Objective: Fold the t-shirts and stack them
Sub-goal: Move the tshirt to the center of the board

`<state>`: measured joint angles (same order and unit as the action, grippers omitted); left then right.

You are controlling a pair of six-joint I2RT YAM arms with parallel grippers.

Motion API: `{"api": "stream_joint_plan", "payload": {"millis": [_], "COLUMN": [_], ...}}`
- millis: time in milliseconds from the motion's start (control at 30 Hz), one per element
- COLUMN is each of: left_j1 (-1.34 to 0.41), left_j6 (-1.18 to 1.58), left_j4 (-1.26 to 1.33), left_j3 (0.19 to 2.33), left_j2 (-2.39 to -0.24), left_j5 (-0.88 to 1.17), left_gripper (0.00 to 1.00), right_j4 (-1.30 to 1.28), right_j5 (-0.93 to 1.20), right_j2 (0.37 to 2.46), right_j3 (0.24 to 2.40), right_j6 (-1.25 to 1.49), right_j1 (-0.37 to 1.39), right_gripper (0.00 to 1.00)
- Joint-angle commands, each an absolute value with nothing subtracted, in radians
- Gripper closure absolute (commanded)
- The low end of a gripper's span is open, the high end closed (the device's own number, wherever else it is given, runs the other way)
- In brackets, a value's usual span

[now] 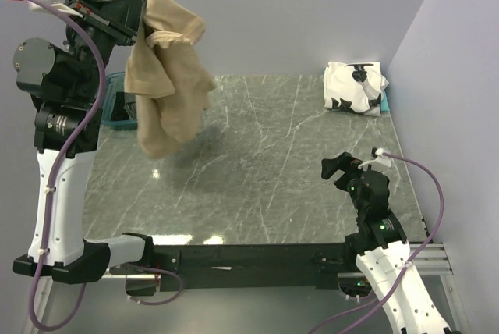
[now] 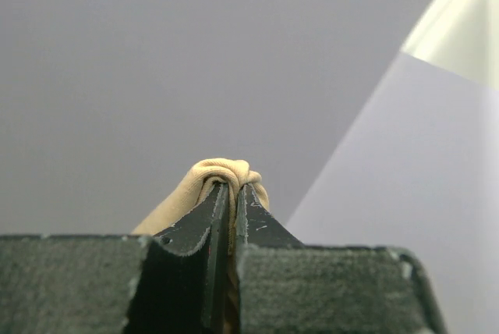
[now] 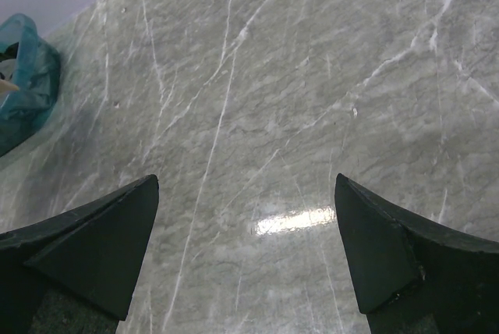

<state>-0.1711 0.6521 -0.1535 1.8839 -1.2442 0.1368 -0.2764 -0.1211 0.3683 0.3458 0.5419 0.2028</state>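
The tan t-shirt comes down toward the middle of the table next, away from the teal bin, as my left gripper brings it.
My left gripper (image 1: 139, 12) is raised high at the back left and is shut on the tan t-shirt (image 1: 165, 76), which hangs bunched below it, its lower end above the table. In the left wrist view a fold of the tan shirt (image 2: 222, 172) bulges over the closed fingertips (image 2: 234, 187). A folded white t-shirt with black patches (image 1: 355, 88) lies at the far right corner of the table. My right gripper (image 1: 348, 166) is open and empty, low over the marble near the right front; its fingers (image 3: 101, 248) frame bare marble.
A teal plastic bin (image 1: 117, 108) stands at the back left behind the hanging shirt, with something dark inside; it also shows in the right wrist view (image 3: 27, 76). The grey marble table (image 1: 265, 170) ends at a black front rail. Walls close in behind and on the right.
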Motion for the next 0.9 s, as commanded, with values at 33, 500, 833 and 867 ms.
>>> {"api": "stream_joint_plan", "payload": {"millis": [33,500,833,867], "left_j1": [-0.224,-0.364,-0.387,-0.388], "left_j6": [0.693,0.787,0.813,0.816], "left_j4": [-0.043,0.056,-0.095,-0.136], "left_j3": [1.899,1.326,0.960,0.944], "left_j2": [-1.233,-1.174,-1.105,-1.082], "left_j5": [0.241,0.146,-0.032,-0.072], "left_gripper": [0.99,0.88,0.01,0.01], "right_j4": [-0.233,-0.233,-0.201,-0.196], "right_j5": [-0.120,-0.103,-0.014,-0.003], "right_j2": [0.342,0.350,0.452,0.462], "right_j3": [0.347,0.347,0.370,0.373], "right_j6": [0.543,0.534,0.506,0.506], "right_j1": [0.201,0.201,0.201,0.202], "right_gripper": [0.00,0.00,0.00,0.00]}}
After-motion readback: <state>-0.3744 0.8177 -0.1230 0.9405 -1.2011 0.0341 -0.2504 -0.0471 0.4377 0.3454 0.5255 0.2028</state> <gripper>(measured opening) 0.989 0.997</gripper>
